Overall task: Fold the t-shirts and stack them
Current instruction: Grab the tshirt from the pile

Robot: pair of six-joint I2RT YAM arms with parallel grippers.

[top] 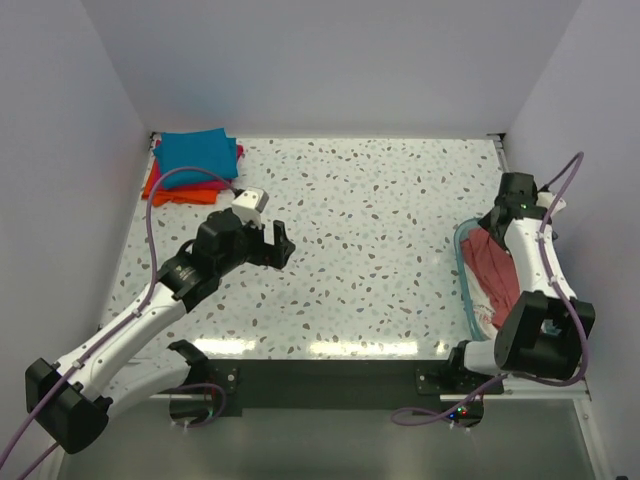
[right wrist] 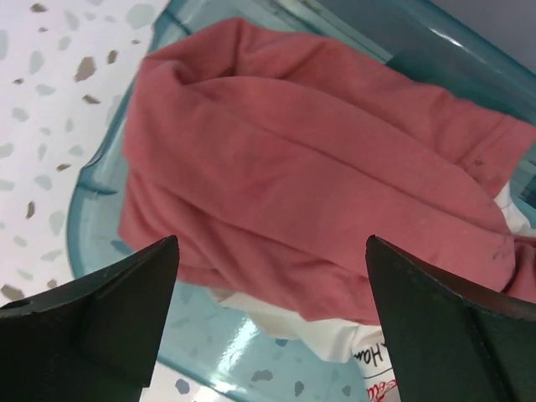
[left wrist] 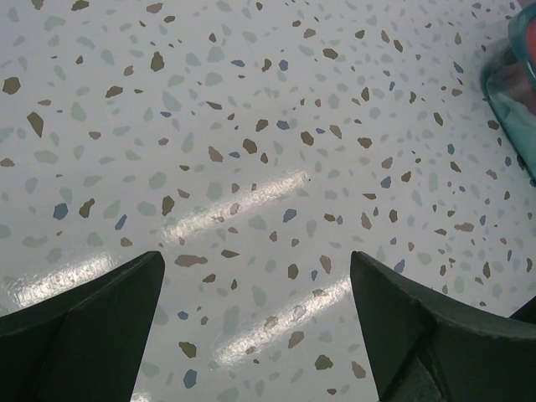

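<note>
The right gripper moves down into the blue tub onto the creased folds of the salmon-red t-shirt [top: 497, 268] [right wrist: 261, 230] next, since that shirt lies uppermost, over the white cloth.
A stack of folded t-shirts sits at the table's far left corner: a teal-blue shirt [top: 197, 153] on top, a magenta-pink one [top: 232, 172] peeking under it, an orange one [top: 172, 189] at the bottom. The salmon-red t-shirt [top: 497, 268] lies crumpled in the blue tub; it also fills the right wrist view [right wrist: 318, 167]. My left gripper [top: 283, 247] is open and empty above bare table in the middle left [left wrist: 255, 276]. My right gripper [right wrist: 272, 276] is open and empty, hovering over the salmon-red shirt; in the top view it is hidden under its wrist.
The translucent blue plastic tub [top: 466, 285] stands at the right edge, its rim also in the right wrist view [right wrist: 88, 209] and the left wrist view [left wrist: 511, 92]. A white cloth with printed lettering [right wrist: 368, 339] lies under the red shirt. White walls enclose the table.
</note>
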